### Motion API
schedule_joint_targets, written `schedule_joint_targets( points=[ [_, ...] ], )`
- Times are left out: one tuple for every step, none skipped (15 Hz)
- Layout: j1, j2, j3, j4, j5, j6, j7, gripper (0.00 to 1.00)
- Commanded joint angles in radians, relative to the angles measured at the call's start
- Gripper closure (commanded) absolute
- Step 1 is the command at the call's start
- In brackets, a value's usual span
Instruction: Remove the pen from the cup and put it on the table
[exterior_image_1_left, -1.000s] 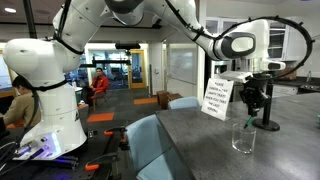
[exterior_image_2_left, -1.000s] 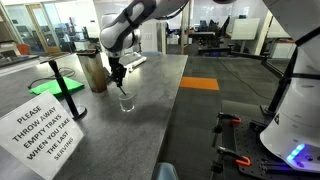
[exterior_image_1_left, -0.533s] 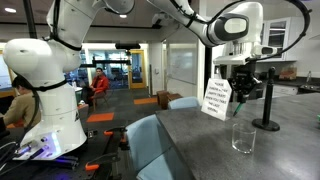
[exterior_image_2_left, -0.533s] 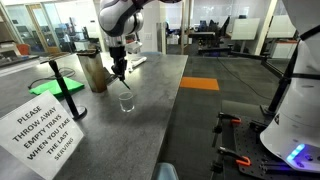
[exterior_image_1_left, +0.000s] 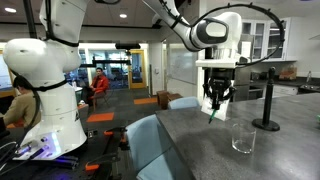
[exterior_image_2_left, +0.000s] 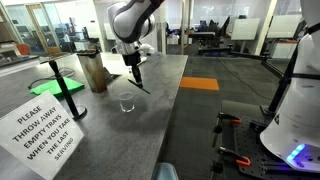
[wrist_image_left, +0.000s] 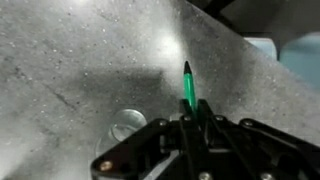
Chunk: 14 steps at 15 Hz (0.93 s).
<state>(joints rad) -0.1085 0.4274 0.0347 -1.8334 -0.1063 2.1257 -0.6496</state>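
The thin green pen hangs clear of the cup, so I will lower my gripper to the bare tabletop beside the cup (exterior_image_1_left: 217, 152) and let go of the pen.
My gripper (exterior_image_1_left: 215, 100) is shut on the thin green pen (exterior_image_1_left: 212, 115) and holds it in the air above the dark grey table (exterior_image_1_left: 195, 140). The pen hangs below the jaws, clear of the cup. In the wrist view the pen (wrist_image_left: 188, 88) sticks out from between the shut jaws (wrist_image_left: 190, 118) over the tabletop (wrist_image_left: 70, 50). The clear cup (exterior_image_1_left: 242, 138) stands empty on the table, off to the side of the gripper. In an exterior view the gripper (exterior_image_2_left: 131, 66) holds the pen (exterior_image_2_left: 138, 80) beside and above the cup (exterior_image_2_left: 126, 103). The cup's rim (wrist_image_left: 127, 123) shows in the wrist view.
A black post with a round base (exterior_image_1_left: 266, 110) stands behind the cup. A brown container (exterior_image_2_left: 95, 72) and a flat green pad (exterior_image_2_left: 62, 85) are near the cup. A white paper sign (exterior_image_2_left: 42, 125) stands on the table. Blue chairs (exterior_image_1_left: 150, 140) sit at the table edge.
My gripper has lifted the pen out of the cup and carried it sideways away from it. The cup has stayed in place, now empty.
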Motion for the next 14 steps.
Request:
schedule_joint_targets(
  points=[
    [0.005,-0.045,0.005,-0.102,-0.114,0.03,-0.103,0.97],
    [0.011,-0.038,0.001,-0.114,-0.158,0.041,-0.117,0.97],
    [0.015,-0.031,0.0,-0.125,-0.198,0.052,-0.135,0.97],
    [0.021,-0.024,-0.004,-0.138,-0.246,0.075,-0.141,0.97],
    [0.025,-0.015,-0.006,-0.149,-0.29,0.1,-0.148,0.97],
    [0.031,-0.006,-0.008,-0.16,-0.337,0.131,-0.15,0.97],
    [0.038,0.006,-0.013,-0.172,-0.391,0.169,-0.139,0.97],
    [0.046,0.02,-0.017,-0.179,-0.44,0.201,-0.128,0.97],
    [0.057,0.04,-0.027,-0.179,-0.491,0.231,-0.102,0.97],
    [0.061,0.057,-0.029,-0.177,-0.517,0.249,-0.089,0.97],
    [0.07,0.08,-0.037,-0.17,-0.55,0.268,-0.07,0.97],
    [0.075,0.098,-0.043,-0.164,-0.574,0.281,-0.056,0.97],
    [0.08,0.115,-0.05,-0.16,-0.598,0.294,-0.038,0.97],
    [0.086,0.13,-0.057,-0.157,-0.619,0.305,-0.025,0.97]
  ],
)
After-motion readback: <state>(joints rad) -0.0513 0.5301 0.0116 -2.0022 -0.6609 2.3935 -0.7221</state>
